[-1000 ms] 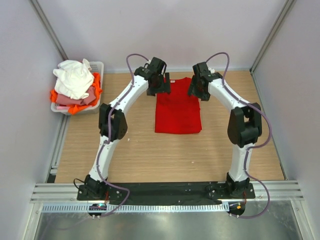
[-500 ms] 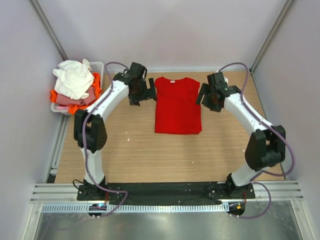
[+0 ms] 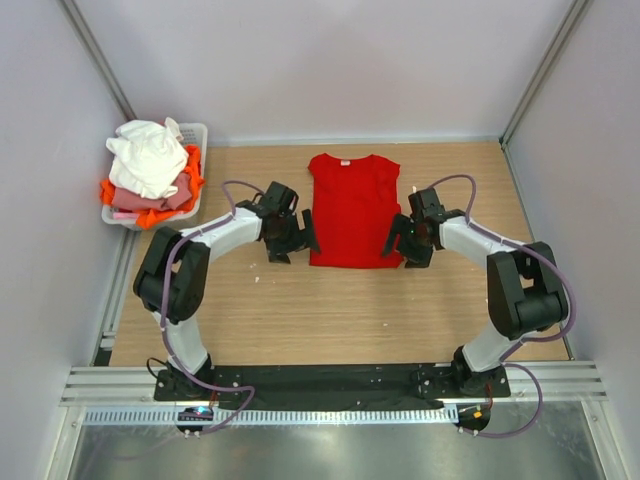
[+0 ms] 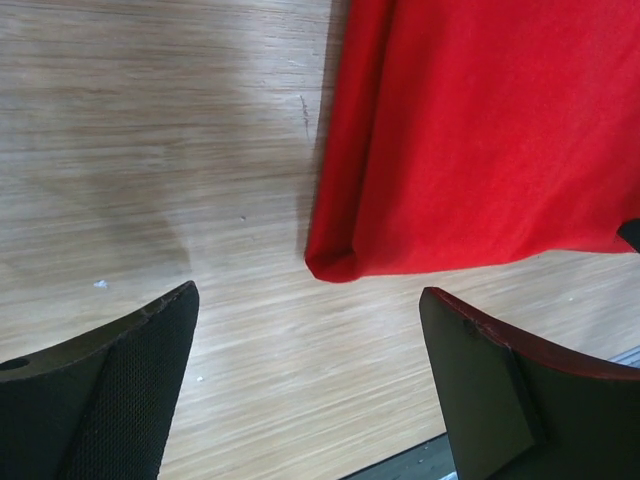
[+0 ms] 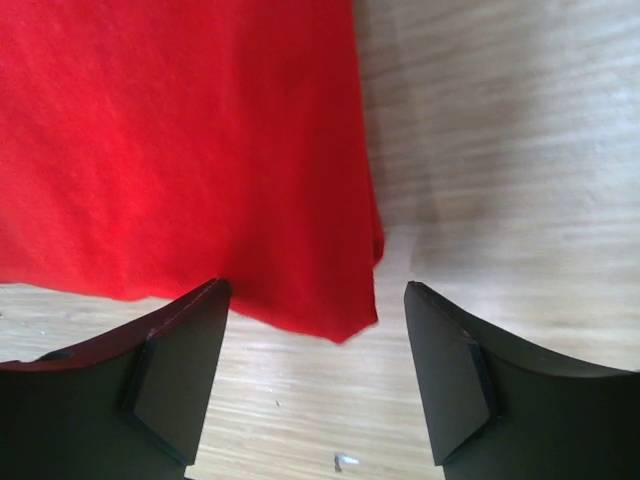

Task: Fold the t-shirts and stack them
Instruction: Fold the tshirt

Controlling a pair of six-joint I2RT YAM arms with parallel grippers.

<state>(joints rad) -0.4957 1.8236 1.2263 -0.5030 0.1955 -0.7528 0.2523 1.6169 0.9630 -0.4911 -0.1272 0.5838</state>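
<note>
The right gripper will next move down onto the red t-shirt's near corner (image 3: 399, 265) (image 5: 347, 322) below it and close there, because that corner already points in between the right gripper's open fingers.
The red t-shirt (image 3: 352, 208) lies flat on the wooden table, sides folded in, collar toward the back. My left gripper (image 3: 292, 243) is open and empty beside its near left corner (image 4: 335, 262). My right gripper (image 3: 405, 243) is open and empty beside its near right corner (image 5: 345, 320). Neither touches the cloth. White, pink and orange t-shirts (image 3: 150, 170) are piled in the basket at the far left.
The white slotted basket (image 3: 192, 135) stands at the table's far left corner. Grey walls close in the back and both sides. Bare wood (image 3: 340, 310) lies between the shirt and the black rail at the near edge.
Both grippers have moved from the shirt's far end down its sides to its near corners. The shirt's shoulders, partly covered a second ago, now show in full.
</note>
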